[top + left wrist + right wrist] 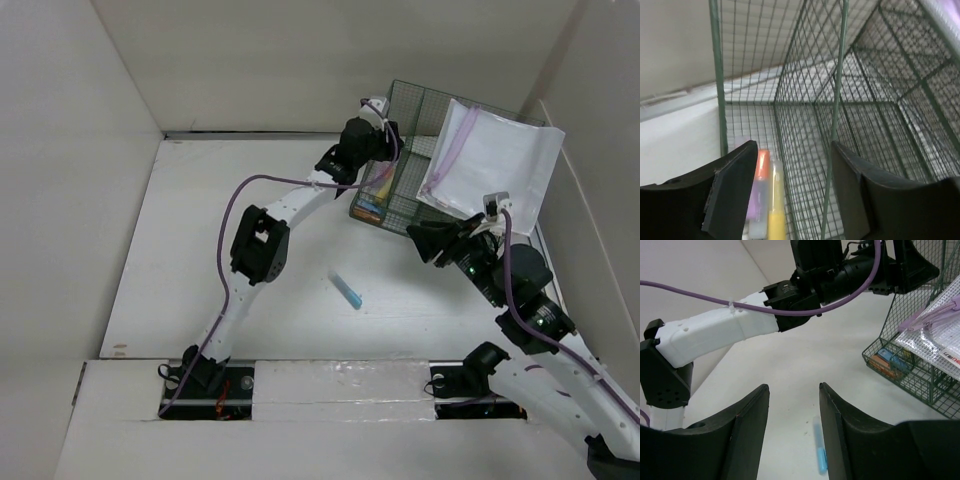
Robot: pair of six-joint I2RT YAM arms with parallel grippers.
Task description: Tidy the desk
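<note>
My left gripper backs away from the basket (pixel 413 108) and comes down onto the blue marker's middle (pixel 346 291) next. That marker lies below the gripper and closer to my base.
The white desk (pixel 210 250) holds a green wire-mesh basket (pixel 413 108) at the back right. My left gripper (pixel 792 160) is open and empty over the basket's left compartment, where an orange-and-purple marker (pixel 760 195) and a yellow marker (pixel 775 210) lie. A blue marker (pixel 349 292) lies loose on the desk in the middle; it also shows in the right wrist view (pixel 820 450). My right gripper (pixel 794 390) is open and empty, above and just right of the blue marker. In the top view the right gripper (pixel 425 240) is in front of the basket.
A clear zip pouch with a purple zipper (pixel 490 165) leans across the basket's right side. Small orange and blue items (pixel 888 361) lie in the basket's front compartment. White panels wall the desk on the left, back and right.
</note>
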